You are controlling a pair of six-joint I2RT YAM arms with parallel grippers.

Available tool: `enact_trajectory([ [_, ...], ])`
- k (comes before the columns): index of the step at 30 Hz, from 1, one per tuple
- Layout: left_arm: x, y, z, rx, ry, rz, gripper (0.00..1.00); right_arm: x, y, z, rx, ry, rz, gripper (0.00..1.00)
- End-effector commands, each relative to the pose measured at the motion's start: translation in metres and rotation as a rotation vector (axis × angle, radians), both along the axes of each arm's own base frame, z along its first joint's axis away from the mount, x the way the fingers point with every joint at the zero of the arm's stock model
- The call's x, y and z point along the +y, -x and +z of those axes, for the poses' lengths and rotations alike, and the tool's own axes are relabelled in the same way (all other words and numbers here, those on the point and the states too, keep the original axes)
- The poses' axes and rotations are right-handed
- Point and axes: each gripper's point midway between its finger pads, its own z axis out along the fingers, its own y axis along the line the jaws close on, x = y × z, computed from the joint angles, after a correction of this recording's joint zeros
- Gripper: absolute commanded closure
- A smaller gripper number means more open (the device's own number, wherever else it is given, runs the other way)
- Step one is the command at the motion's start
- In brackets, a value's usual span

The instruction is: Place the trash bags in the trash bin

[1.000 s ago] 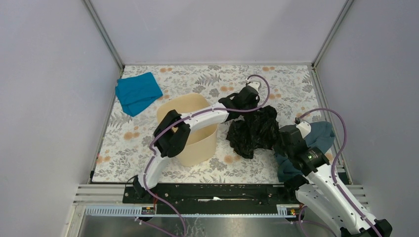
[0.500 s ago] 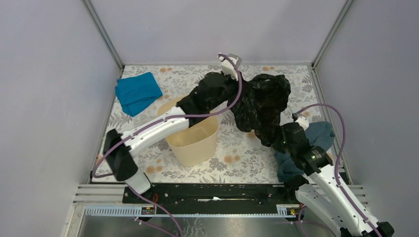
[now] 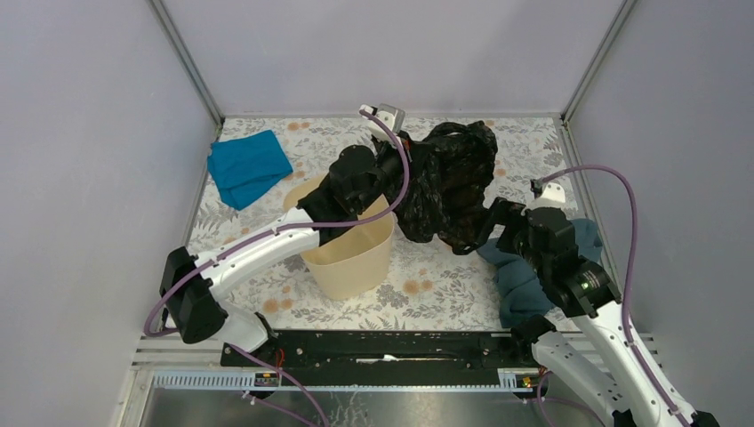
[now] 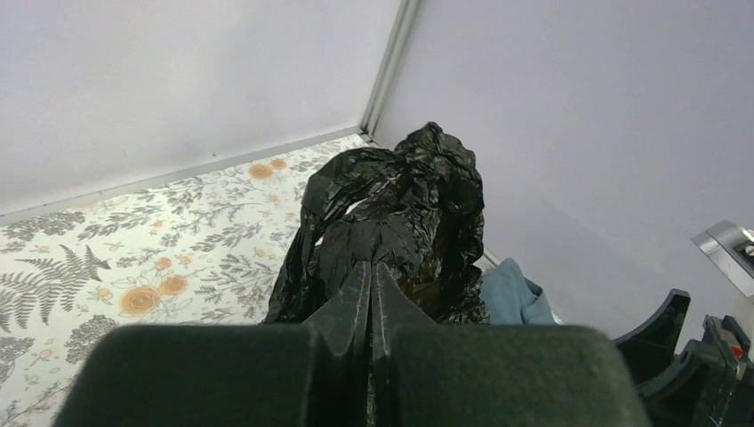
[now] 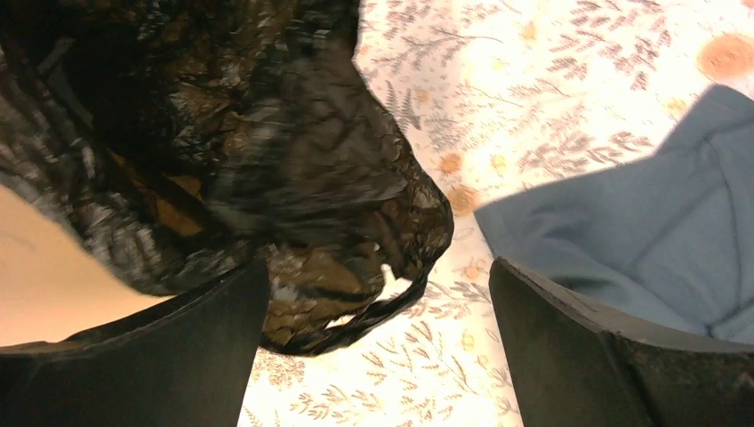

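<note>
The twisted corner of the bag (image 3: 461, 247) hangs loose. My right gripper will swing outward next, turn toward the bag (image 3: 452, 178) and slide its open fingers over that corner, one on each side.
The black trash bag (image 3: 452, 178) hangs in the air just right of the beige trash bin (image 3: 351, 258), its lower end trailing toward the table. My left gripper (image 3: 407, 167) is shut on the bag's upper part; in the left wrist view its fingertips (image 4: 372, 267) pinch the glossy plastic (image 4: 400, 200). My right gripper (image 3: 492, 219) stands open beside the bag's lower end. In the right wrist view the wide jaws (image 5: 378, 277) frame the bag's bottom fold (image 5: 293, 205) without gripping it, and the bin's wall (image 5: 36, 289) shows at the left.
A dark blue-grey cloth (image 3: 525, 277) lies on the floral table under the right arm, also in the right wrist view (image 5: 640, 213). A bright blue cloth (image 3: 249, 165) lies at the back left. Grey walls close in on three sides.
My left gripper shut on the bag, lifted it off the table and carried it left toward the bin. My right gripper opened and let go of the bag's lower end.
</note>
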Motion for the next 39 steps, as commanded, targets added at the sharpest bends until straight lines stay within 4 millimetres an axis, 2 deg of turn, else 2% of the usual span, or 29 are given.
enact_trajectory([
  [1, 0.025, 0.001, 0.044, -0.071, 0.103, 0.051, 1.00, 0.031, -0.022, 0.043, -0.143, -0.055, 0.133, 0.00],
  [5, 0.040, -0.002, 0.050, -0.073, 0.119, 0.063, 1.00, 0.050, -0.038, 0.058, -0.160, -0.092, 0.185, 0.00],
  [10, 0.056, -0.006, 0.055, -0.064, 0.142, 0.065, 1.00, 0.051, -0.050, 0.073, -0.165, -0.107, 0.267, 0.00],
  [13, 0.070, -0.012, 0.058, -0.061, 0.164, 0.086, 1.00, 0.041, -0.059, 0.089, -0.249, -0.235, 0.327, 0.00],
  [16, 0.081, -0.020, 0.057, -0.015, 0.222, 0.067, 1.00, 0.026, -0.074, 0.084, -0.266, -0.472, 0.353, 0.00],
  [18, 0.084, -0.024, 0.055, 0.010, 0.245, 0.048, 1.00, 0.031, -0.078, 0.083, -0.276, -0.586, 0.411, 0.01],
  [22, 0.087, -0.025, 0.052, 0.029, 0.252, 0.025, 1.00, 0.034, -0.088, 0.088, -0.329, -0.649, 0.460, 0.00],
  [24, 0.091, -0.024, 0.054, 0.035, 0.264, 0.020, 1.00, 0.034, -0.099, 0.074, -0.288, -0.678, 0.456, 0.01],
  [26, 0.095, -0.024, 0.056, 0.037, 0.276, 0.020, 1.00, 0.038, -0.102, 0.064, -0.263, -0.722, 0.494, 0.04],
  [28, 0.095, -0.024, 0.057, 0.038, 0.281, 0.016, 1.00, 0.044, -0.097, 0.059, -0.258, -0.815, 0.542, 0.06],
  [31, 0.095, -0.024, 0.058, 0.043, 0.290, 0.008, 1.00, 0.049, -0.089, 0.050, -0.253, -0.887, 0.603, 0.17],
  [34, 0.093, -0.024, 0.062, 0.046, 0.303, -0.007, 1.00, 0.054, -0.094, 0.018, -0.170, -0.893, 0.571, 0.16],
  [39, 0.092, -0.023, 0.066, 0.052, 0.326, -0.018, 1.00, 0.086, -0.095, -0.015, -0.110, -0.831, 0.600, 0.11],
])
